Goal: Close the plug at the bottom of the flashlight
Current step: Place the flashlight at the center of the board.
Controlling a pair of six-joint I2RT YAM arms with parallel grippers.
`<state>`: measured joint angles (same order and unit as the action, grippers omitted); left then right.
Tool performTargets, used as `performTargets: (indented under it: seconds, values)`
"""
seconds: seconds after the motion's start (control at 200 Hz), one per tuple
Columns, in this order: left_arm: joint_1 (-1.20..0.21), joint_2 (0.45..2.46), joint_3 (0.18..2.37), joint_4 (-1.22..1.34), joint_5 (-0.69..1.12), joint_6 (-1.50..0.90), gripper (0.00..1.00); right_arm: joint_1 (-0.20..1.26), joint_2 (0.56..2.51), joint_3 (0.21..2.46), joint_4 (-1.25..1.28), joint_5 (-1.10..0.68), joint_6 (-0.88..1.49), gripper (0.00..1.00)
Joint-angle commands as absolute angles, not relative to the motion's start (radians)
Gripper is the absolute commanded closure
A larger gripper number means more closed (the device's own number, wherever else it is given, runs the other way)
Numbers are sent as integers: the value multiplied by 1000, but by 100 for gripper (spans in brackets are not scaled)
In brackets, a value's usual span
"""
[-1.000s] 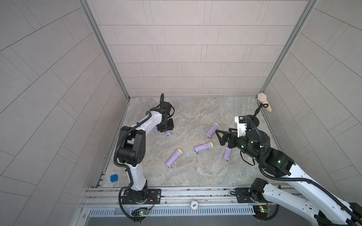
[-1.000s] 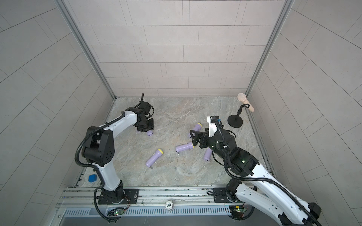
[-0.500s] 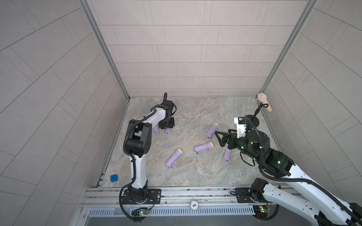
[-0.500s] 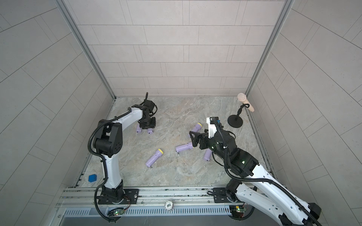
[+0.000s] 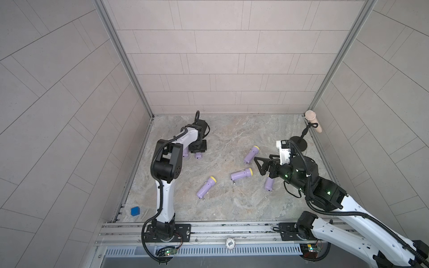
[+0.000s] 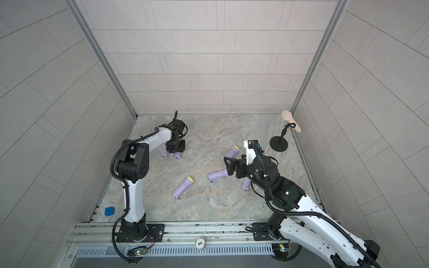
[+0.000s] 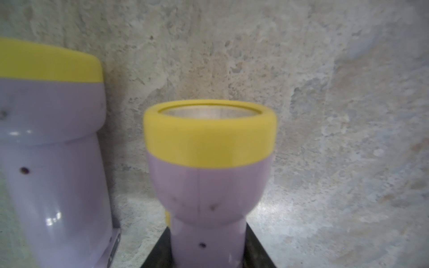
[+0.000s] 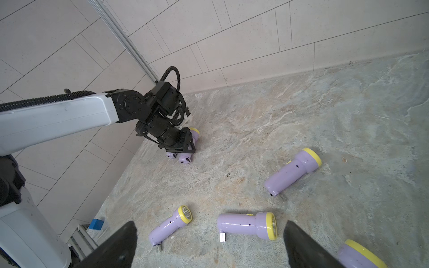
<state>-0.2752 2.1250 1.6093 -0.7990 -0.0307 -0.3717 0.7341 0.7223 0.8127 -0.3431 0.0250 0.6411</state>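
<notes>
The held flashlight's yellow head sits back of the neighboring flashlight's head, so the left gripper should slide outward along the neighboring flashlight and let go of the held flashlight on the stone floor.
Several lilac flashlights with yellow heads lie on the stone floor. My left gripper (image 5: 197, 148) (image 7: 207, 254) is shut on the body of one flashlight (image 7: 209, 176) (image 5: 198, 156) at the far left, low at the floor; another flashlight (image 7: 46, 143) (image 5: 185, 153) lies right beside it. My right gripper (image 5: 260, 166) (image 8: 210, 225) hangs open above the middle flashlight (image 8: 246, 224) (image 5: 241, 174), holding nothing. That flashlight's white plug (image 8: 222, 237) sticks out at its bottom end. The held flashlight's plug end (image 8: 185, 159) faces the right wrist camera.
Three more flashlights lie loose (image 5: 251, 154) (image 5: 206, 186) (image 5: 268, 183). A black round-based stand (image 5: 298, 144) with a beige tip is at the far right corner. A blue block (image 5: 135, 211) sits inside the floor's left edge. Tiled walls close three sides.
The left arm's elbow has swung rightward and risen while its gripper stayed on the flashlight at the far left. The right arm has hardly moved.
</notes>
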Motion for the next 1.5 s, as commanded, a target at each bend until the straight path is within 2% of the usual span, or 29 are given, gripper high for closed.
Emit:
performTargets:
  seconds: [0.0,0.24,0.821,1.496]
  values:
    - [-269,2143,1644,-813,-68,-357,100,744,724,810,-319,15,657,1]
    - [-268,2163,1659,-812,-81,-347,100,747,724,810,-317,18,655,0]
    - [-270,2194,1693,-818,-100,-331,81,752,741,786,-296,15,667,1]
    - [-272,2191,1710,-843,-128,-325,38,759,744,787,-298,19,670,0]
